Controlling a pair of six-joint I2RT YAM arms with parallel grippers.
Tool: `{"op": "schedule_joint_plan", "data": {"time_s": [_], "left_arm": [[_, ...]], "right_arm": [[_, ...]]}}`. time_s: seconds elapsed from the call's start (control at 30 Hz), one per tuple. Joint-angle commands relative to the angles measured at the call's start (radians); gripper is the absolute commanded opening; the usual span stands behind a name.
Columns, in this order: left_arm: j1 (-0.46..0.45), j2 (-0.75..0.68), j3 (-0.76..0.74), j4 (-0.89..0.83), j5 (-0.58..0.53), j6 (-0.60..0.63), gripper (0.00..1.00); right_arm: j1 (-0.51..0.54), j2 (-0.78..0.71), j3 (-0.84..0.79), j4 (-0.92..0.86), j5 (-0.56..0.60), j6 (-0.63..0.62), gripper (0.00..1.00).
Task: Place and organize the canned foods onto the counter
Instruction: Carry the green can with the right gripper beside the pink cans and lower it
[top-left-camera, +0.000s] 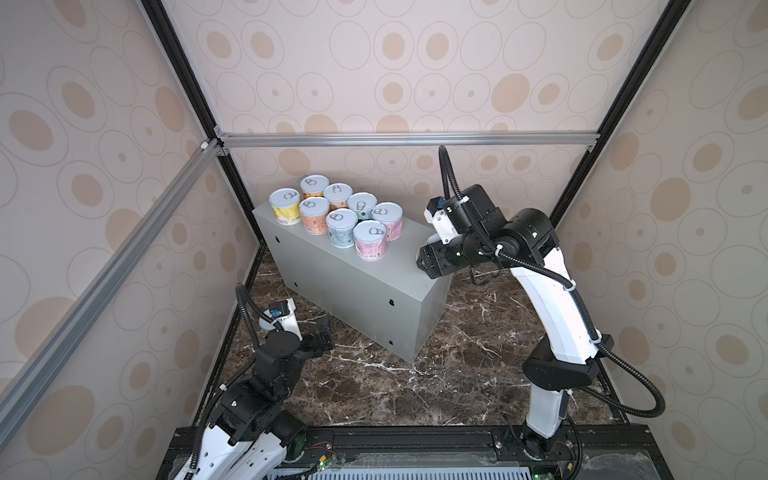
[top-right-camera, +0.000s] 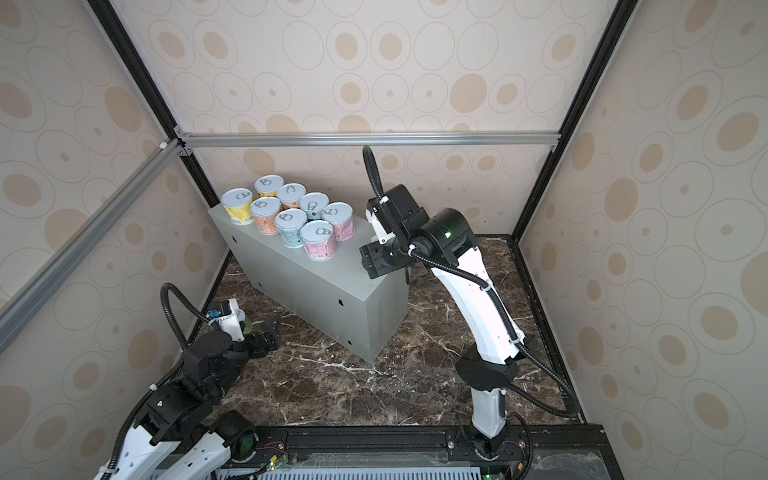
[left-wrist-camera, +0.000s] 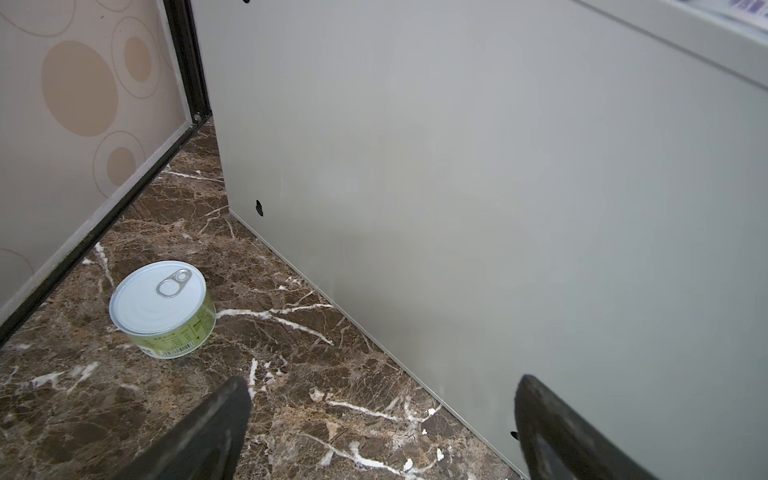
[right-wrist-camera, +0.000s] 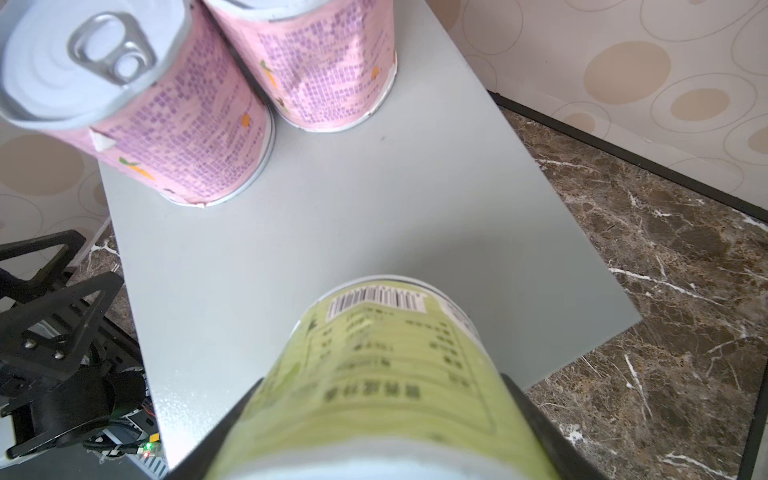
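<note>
The bare counter top (top-left-camera: 409, 250) (right-wrist-camera: 372, 212) lies between my right gripper and the pink cans. My gripper needs to move toward those cans and release the green can upright there.
Several canned foods (top-left-camera: 338, 220) (top-right-camera: 291, 218) stand upright in a tight cluster on the left half of the grey counter (top-left-camera: 365, 299) (top-right-camera: 320, 291). At the counter's right end my right gripper (top-left-camera: 428, 262) (top-right-camera: 372, 262) (right-wrist-camera: 380, 386) is shut on a green can (right-wrist-camera: 382, 353), held over the bare counter top (right-wrist-camera: 353, 216) near two pink cans (right-wrist-camera: 166, 116). I cannot tell whether the held can touches the top. My left gripper (top-left-camera: 322, 336) (top-right-camera: 270, 332) (left-wrist-camera: 382, 386) is open and empty, low by the counter's front side (left-wrist-camera: 457, 166). Another green can (left-wrist-camera: 162, 307) stands on the floor beside it, to one side of the fingers.
The dark marble floor (top-left-camera: 415, 395) surrounds the counter. Patterned walls with black and aluminium frame rails (top-left-camera: 374, 139) close in the back and both sides. The counter's left end sits near the left wall (left-wrist-camera: 83, 124). A black base rail (top-left-camera: 415, 440) runs along the front.
</note>
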Motion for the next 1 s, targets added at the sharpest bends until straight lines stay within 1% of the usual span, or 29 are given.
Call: {"op": "schedule_joint_plan", "data": {"time_s": [0.0,0.1,0.33,0.53,0.77,0.97], "left_arm": [[0.007,-0.002,0.002,0.016,0.0,0.019,0.99],[0.007,-0.002,0.003,0.016,0.0,0.019,0.99],[0.007,-0.005,0.002,0.016,-0.002,0.019,0.99],[0.007,-0.005,0.002,0.015,-0.004,0.019,0.99],[0.007,-0.006,0.002,0.012,-0.008,0.016,0.99],[0.007,-0.011,0.004,0.008,-0.017,0.014,0.99]], "right_arm": [[0.01,0.038,0.019,0.047,-0.001,-0.009,0.55],[0.01,0.057,0.02,0.06,-0.008,-0.013,0.61],[0.01,0.08,0.019,0.086,-0.012,-0.027,0.8],[0.01,0.079,0.02,0.111,-0.015,-0.033,0.9],[0.01,0.064,0.018,0.129,-0.02,-0.038,0.96],[0.012,0.009,0.001,0.158,-0.004,-0.044,0.99]]}}
